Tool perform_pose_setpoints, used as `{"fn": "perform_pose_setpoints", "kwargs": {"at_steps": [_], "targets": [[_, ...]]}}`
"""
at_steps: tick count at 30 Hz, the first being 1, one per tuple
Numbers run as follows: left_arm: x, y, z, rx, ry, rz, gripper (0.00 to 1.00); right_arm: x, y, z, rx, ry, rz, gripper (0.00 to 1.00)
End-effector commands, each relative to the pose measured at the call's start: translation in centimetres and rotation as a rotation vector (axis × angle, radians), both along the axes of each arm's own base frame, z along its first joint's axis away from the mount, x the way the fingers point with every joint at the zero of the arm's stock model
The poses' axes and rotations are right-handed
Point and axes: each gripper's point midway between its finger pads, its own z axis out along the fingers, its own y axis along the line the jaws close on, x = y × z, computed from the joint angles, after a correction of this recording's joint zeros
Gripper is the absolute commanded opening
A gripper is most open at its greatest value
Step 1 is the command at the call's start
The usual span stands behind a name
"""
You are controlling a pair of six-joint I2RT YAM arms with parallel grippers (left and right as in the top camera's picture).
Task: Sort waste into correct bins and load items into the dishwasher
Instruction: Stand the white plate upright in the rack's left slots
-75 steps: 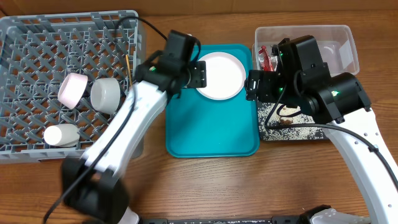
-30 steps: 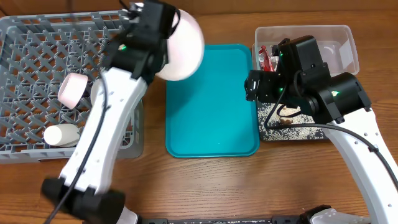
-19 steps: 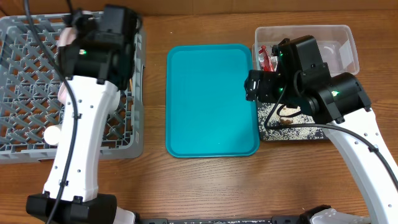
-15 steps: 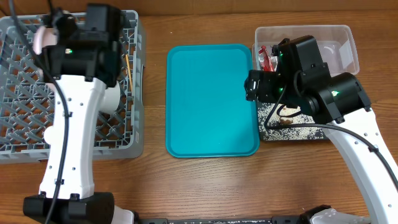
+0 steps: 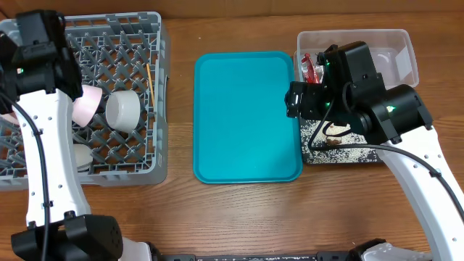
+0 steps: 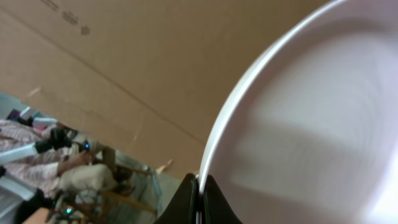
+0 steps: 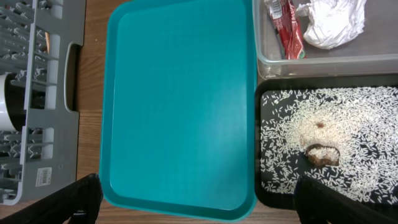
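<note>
The plate stands on edge, so the robot needs to bring its left gripper down and toward the bowl, into the rack (image 5: 109, 32) beside the pinkish dish, and let go of the plate's rim.
In the left wrist view my left gripper (image 6: 200, 200) is shut on the rim of the round white-pink plate (image 6: 298, 124), which stands on edge and fills the right of that view. Overhead, the left arm (image 5: 40, 51) reaches over the far left of the grey dishwasher rack (image 5: 109, 32). The rack holds the pinkish dish (image 5: 90, 101), the bowl (image 5: 123, 110), the cup (image 5: 81, 156) and the chopsticks (image 5: 150, 76). My right gripper (image 7: 200, 208) hangs open over the teal tray's right edge. The clear tub (image 5: 359, 40) holds the red wrapper (image 7: 286, 28) and tissue (image 7: 333, 22). Rice (image 7: 298, 134) and a brown food bit (image 7: 321, 154) lie in the black tray (image 7: 264, 193).
The flat teal tray (image 5: 246, 116) lies bare between the rack and the two bins. All of it stands on a wooden table (image 5: 239, 217). A black cable (image 5: 43, 188) runs along the left arm. Brown cardboard (image 6: 124, 62) shows behind the plate.
My left arm lifted the plate off the teal tray and swung it left across the rack to its far left side. The right arm has stayed still, open.
</note>
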Motion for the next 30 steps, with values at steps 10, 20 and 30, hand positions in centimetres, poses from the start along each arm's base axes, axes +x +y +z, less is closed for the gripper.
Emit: {"fn": "perform_pose_setpoints", "kwargs": {"at_steps": [10, 20, 30], "targets": [[4.1, 3.2, -4.9, 0.055, 0.410, -0.190, 0.04, 0.3, 0.1, 0.7, 0.013, -0.018, -0.002, 1.00], [7.4, 3.8, -9.3, 0.025, 0.511, -0.321, 0.04, 0.5, 0.2, 0.9, 0.019, -0.032, -0.002, 1.00], [9.1, 3.7, -13.1, -0.004, 0.563, -0.337, 0.04, 0.7, 0.2, 1.0, 0.021, -0.039, -0.002, 1.00]]}}
